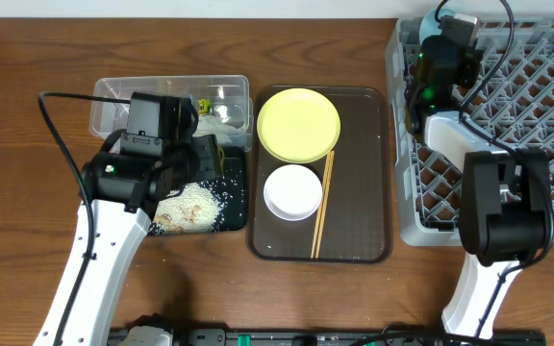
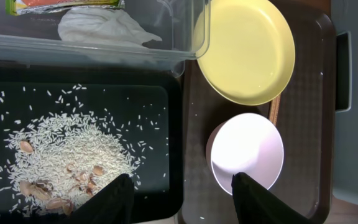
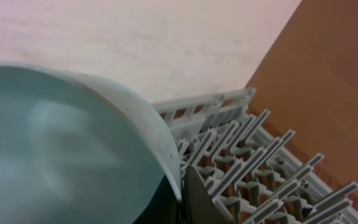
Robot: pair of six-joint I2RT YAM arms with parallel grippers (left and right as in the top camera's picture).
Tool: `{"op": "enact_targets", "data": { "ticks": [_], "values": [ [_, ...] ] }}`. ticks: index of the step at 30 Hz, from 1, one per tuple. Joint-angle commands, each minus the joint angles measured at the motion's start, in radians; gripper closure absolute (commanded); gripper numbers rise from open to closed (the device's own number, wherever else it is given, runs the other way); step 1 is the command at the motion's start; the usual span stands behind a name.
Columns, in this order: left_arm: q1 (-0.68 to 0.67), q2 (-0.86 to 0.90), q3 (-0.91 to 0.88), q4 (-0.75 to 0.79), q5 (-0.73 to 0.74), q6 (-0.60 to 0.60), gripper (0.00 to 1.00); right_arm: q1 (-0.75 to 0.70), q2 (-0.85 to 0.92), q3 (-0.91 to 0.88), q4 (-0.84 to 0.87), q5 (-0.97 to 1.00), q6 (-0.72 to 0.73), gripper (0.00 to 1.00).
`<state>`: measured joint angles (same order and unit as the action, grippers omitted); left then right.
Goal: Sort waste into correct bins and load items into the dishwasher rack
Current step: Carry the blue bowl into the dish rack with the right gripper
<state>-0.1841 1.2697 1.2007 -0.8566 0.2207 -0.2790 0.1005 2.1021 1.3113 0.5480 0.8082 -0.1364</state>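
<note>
My right gripper should next lower and tilt toward the rack's edge by the brown tray and release the light blue bowl it holds, since bare pegs stand below.
My left gripper (image 2: 182, 202) is open and empty, above the edge between the black tray (image 2: 160, 106) of rice scraps (image 2: 67, 152) and the white bowl (image 2: 247, 149). The clear tub (image 2: 104, 53) holds the green-yellow wrapper (image 2: 61, 5) and white tissue (image 2: 104, 28). The yellow plate (image 1: 298, 125), white bowl (image 1: 293, 192) and chopsticks (image 1: 322, 207) lie on the brown tray. My right gripper (image 3: 182, 193) is shut on the rim of the light blue bowl (image 3: 61, 155), over the back left of the grey rack (image 1: 546, 86). The small white cup is out of view.
The brown serving tray (image 1: 364, 221) sits between the black tray (image 1: 234, 192) and the rack. The left arm (image 1: 113, 183) covers part of the black tray. The rack's pegs (image 3: 260, 162) stand just below the held bowl. A wall is behind the rack.
</note>
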Motion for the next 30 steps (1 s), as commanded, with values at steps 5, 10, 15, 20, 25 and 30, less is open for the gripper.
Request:
{"op": "enact_targets", "data": {
  "ticks": [5, 10, 15, 20, 25, 30],
  "values": [
    [0.004, -0.002, -0.002, -0.003, -0.013, 0.016, 0.45, 0.011, 0.026, -0.002, -0.017, 0.045, 0.000, 0.98],
    [0.004, -0.002, -0.002, -0.003, -0.013, 0.016, 0.45, 0.011, 0.026, -0.002, 0.069, 0.054, -0.037, 0.99],
    [0.004, -0.002, -0.002, -0.003, -0.013, 0.016, 0.46, 0.012, 0.026, -0.002, 0.150, 0.052, -0.138, 0.98],
    [0.004, -0.002, -0.002, -0.004, -0.012, 0.016, 0.45, 0.009, 0.027, -0.002, 0.046, 0.050, -0.127, 0.99],
    [0.004, -0.002, -0.002, -0.004, -0.012, 0.016, 0.45, 0.010, 0.038, -0.002, 0.027, 0.043, -0.118, 0.98],
    [0.004, -0.002, -0.002, -0.011, -0.013, 0.016, 0.45, 0.012, 0.041, -0.002, 0.035, 0.044, -0.119, 0.98]
  ]
}}
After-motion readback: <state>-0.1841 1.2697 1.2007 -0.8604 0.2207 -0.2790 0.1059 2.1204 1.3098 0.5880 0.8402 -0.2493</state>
